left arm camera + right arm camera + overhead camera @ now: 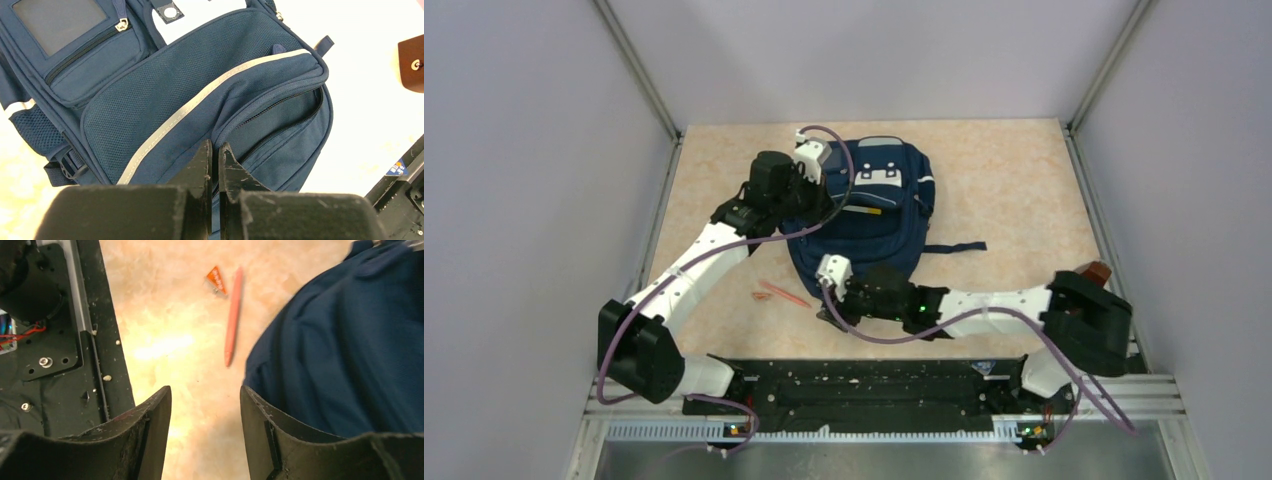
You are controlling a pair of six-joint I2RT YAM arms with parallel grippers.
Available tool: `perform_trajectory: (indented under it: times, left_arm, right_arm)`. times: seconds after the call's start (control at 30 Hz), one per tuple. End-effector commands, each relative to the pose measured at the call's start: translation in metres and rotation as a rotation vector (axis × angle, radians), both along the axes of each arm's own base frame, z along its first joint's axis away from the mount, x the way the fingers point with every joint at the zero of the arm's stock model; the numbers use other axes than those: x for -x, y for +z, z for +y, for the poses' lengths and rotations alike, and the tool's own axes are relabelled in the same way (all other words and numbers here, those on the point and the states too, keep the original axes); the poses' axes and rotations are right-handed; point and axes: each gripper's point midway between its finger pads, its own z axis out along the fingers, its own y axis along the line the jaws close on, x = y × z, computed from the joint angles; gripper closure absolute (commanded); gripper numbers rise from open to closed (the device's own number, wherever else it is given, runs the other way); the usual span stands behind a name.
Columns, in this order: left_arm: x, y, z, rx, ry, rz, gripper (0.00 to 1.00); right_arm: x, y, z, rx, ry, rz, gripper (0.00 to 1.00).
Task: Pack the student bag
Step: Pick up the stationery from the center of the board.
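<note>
I will next move my right gripper to the left in the top view and down, so that it can close near the orange pen's nearer end.
The student bag [879, 215], navy with grey stripes and white patches, lies flat in the middle of the table. My left gripper [812, 190] is at its upper left part. In the left wrist view the left gripper [215, 146] is shut, and a fold of the bag [165, 95] at the zip seam runs up into its tips. My right gripper [829, 303] hovers low by the bag's near left corner. In the right wrist view the right gripper [205, 390] is open with only bare table between its fingers, and the bag [345, 350] is just to its right.
An orange pen [784, 293] [232, 320] and a small orange triangular piece [761, 296] [216, 279] lie on the table left of the bag. A brown object [1094, 272] [412, 62] sits at the right side. The black base rail [864, 385] runs along the near edge.
</note>
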Motion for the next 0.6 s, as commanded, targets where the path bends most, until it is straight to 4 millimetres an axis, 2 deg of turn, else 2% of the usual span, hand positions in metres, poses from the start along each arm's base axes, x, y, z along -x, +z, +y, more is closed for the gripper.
perform_trajectory:
  times: [0.0,0.13,0.3,0.33,0.4,0.57]
  left_arm:
    - [0.001,0.051,-0.002,0.086,-0.005,-0.105,1.0]
    - [0.0,0.051,-0.001,0.087,0.001,-0.108,1.0]
    - [0.0,0.051,-0.001,0.091,0.005,-0.105,1.0]
    - [0.0,0.051,-0.001,0.09,0.006,-0.105,1.0]
    - [-0.001,0.05,0.0,0.086,0.014,-0.105,1.0]
    - [0.0,0.051,0.0,0.089,0.013,-0.104,1.0]
  right_arm:
    - [0.002,0.005,0.05,-0.047,0.058,0.0,0.49]
    - [-0.011,-0.026,0.072,0.048,0.032,0.011,0.51]
    - [-0.028,-0.053,0.091,0.138,0.001,0.005,0.53]
    - [-0.03,-0.064,0.093,0.167,-0.002,0.009,0.54]
    - [-0.037,-0.074,0.097,0.2,-0.021,0.007,0.55]
    - [-0.049,-0.092,0.105,0.273,-0.048,-0.004,0.58]
